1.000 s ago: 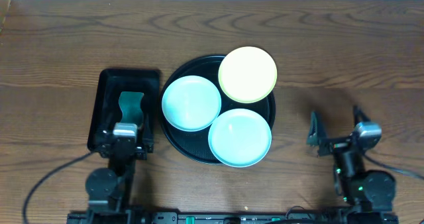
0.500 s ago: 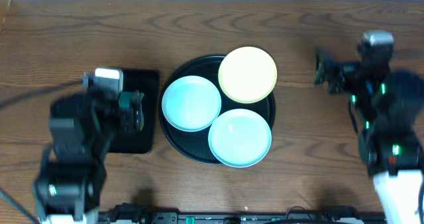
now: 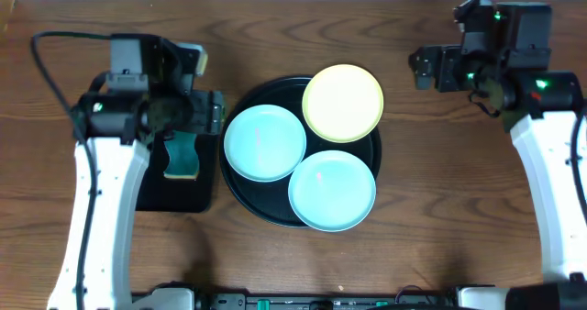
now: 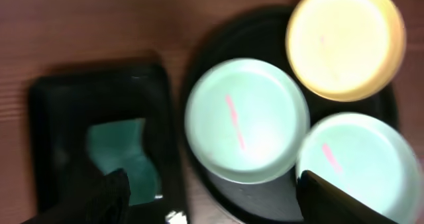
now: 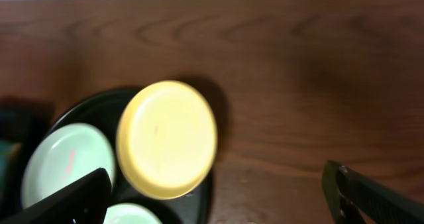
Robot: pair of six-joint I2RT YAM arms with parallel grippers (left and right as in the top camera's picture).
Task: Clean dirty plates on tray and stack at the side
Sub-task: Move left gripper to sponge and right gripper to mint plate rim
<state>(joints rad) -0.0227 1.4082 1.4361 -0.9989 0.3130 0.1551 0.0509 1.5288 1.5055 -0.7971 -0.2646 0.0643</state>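
Observation:
My right gripper should next move over the round tray (image 3: 240,188) and down onto the sponge-side mint plate's rim (image 3: 304,139) by the yellow plate, because the mint plate has a streak on it.
The round black tray (image 3: 240,188) holds three plates. One mint-green plate (image 3: 265,142) lies at its left and one mint-green plate (image 3: 332,190) at its front; both carry a pink streak. The pale yellow plate (image 3: 342,103) rests on the tray's back right rim. The same plates show in the left wrist view: left mint (image 4: 246,120), front mint (image 4: 354,161), yellow (image 4: 344,40). My left gripper (image 3: 213,113) is open and empty, raised left of the tray. My right gripper (image 3: 427,68) is open and empty, raised right of the yellow plate (image 5: 167,138).
A smaller black rectangular tray (image 3: 205,187) lies left of the round tray with a teal sponge (image 3: 181,156) in it; the sponge also shows in the left wrist view (image 4: 126,154). Wooden table (image 3: 440,218) all round. A pale wall edge runs along the back.
Both arms have risen from their rest poses at the front edge and swung toward the back and inward. The plates and trays have not moved.

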